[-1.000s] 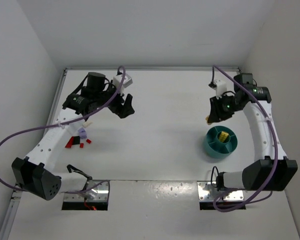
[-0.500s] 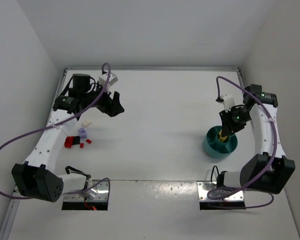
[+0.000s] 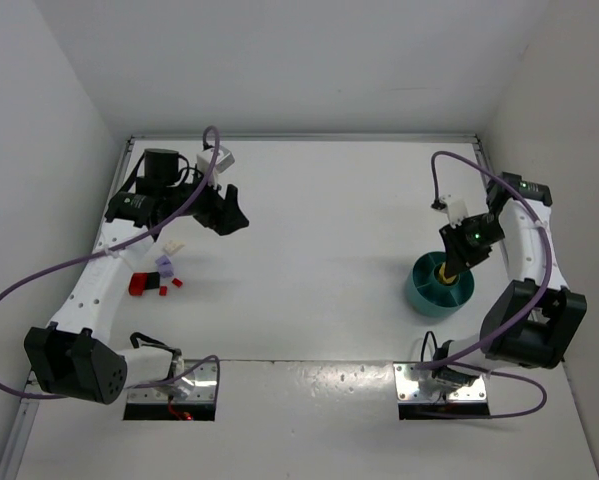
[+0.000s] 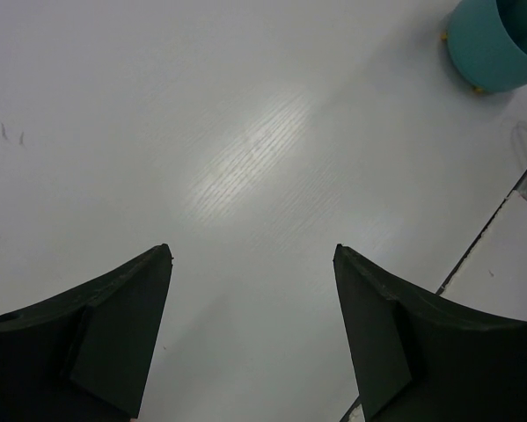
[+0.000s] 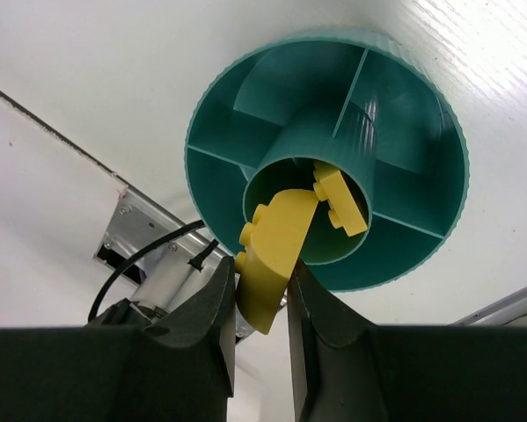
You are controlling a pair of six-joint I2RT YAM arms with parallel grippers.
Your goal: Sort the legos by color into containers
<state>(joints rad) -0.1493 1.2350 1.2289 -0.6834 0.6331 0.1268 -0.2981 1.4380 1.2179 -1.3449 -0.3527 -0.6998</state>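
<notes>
The largest red lego (image 3: 137,284) lies unsorted on the tabletop, so I will next swing my left gripper back and to the left in the top view, then down onto it.
My right gripper (image 5: 261,292) is shut on a yellow lego (image 5: 275,250) and holds it over the central cup of the teal bowl (image 5: 421,123), where another yellow lego (image 5: 340,200) lies. In the top view the right gripper (image 3: 452,263) hangs over the bowl (image 3: 419,292). My left gripper (image 3: 231,214) is open and empty at the back left. Red (image 3: 138,285), lavender (image 3: 164,265), cream-white (image 3: 174,246) and black (image 3: 163,292) legos lie on the table at the left, below the left arm.
The white table ends at a seam in front, with metal base plates (image 3: 445,383) beyond it. White walls close the left, back and right. The bowl's edge shows in the left wrist view (image 4: 492,53). Purple cables loop from both arms.
My right gripper has come down from behind the bowl to over its central cup with the yellow lego. My left arm swung a little left and back, then held still.
</notes>
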